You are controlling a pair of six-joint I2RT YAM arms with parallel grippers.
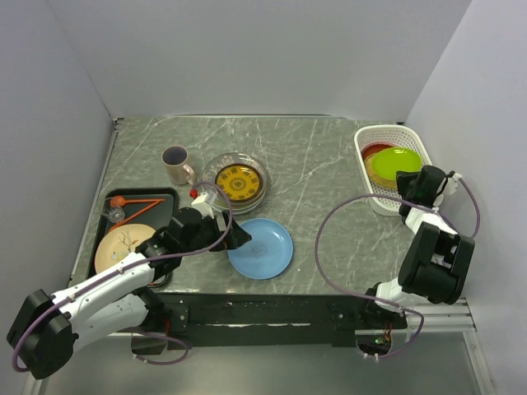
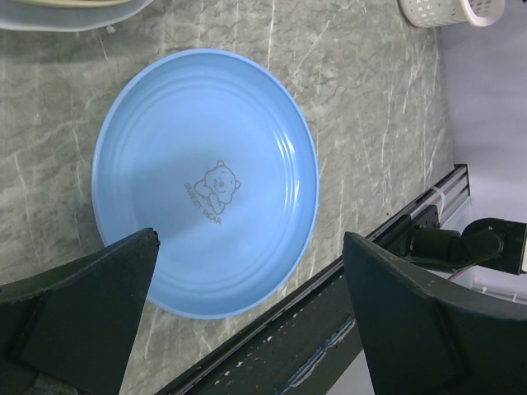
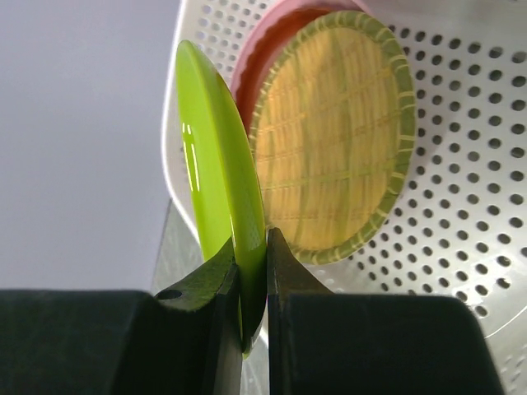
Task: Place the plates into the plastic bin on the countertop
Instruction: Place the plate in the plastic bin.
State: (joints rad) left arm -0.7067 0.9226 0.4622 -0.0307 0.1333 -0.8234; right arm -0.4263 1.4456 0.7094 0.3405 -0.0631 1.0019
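The right gripper lowers the green plate onto that plate (image 3: 366, 197) next, as the green plate hangs over the bin where the yellow woven-look plate leans.
A blue plate (image 1: 263, 248) with a bear print (image 2: 206, 181) lies flat on the countertop (image 1: 321, 164) near its front edge. My left gripper (image 1: 237, 239) hovers over the blue plate's near rim, open (image 2: 251, 240), with nothing between its fingers. My right gripper (image 1: 409, 183) is shut on the rim of a green plate (image 3: 218, 164), held on edge over the white plastic bin (image 1: 370, 134). Inside the bin (image 3: 461, 206) a yellow woven-look plate (image 3: 329, 140) leans against a pink-red plate (image 3: 255, 58). A yellow-patterned plate (image 1: 240, 181) sits on clear glass plates at mid-table.
A beige mug (image 1: 175, 164) stands at the back left. A black tray (image 1: 165, 197) at the left holds a beige branch-motif plate (image 1: 123, 243) and orange utensils (image 1: 136, 204). The metal rail (image 2: 346, 329) runs along the counter's front edge just beyond the blue plate.
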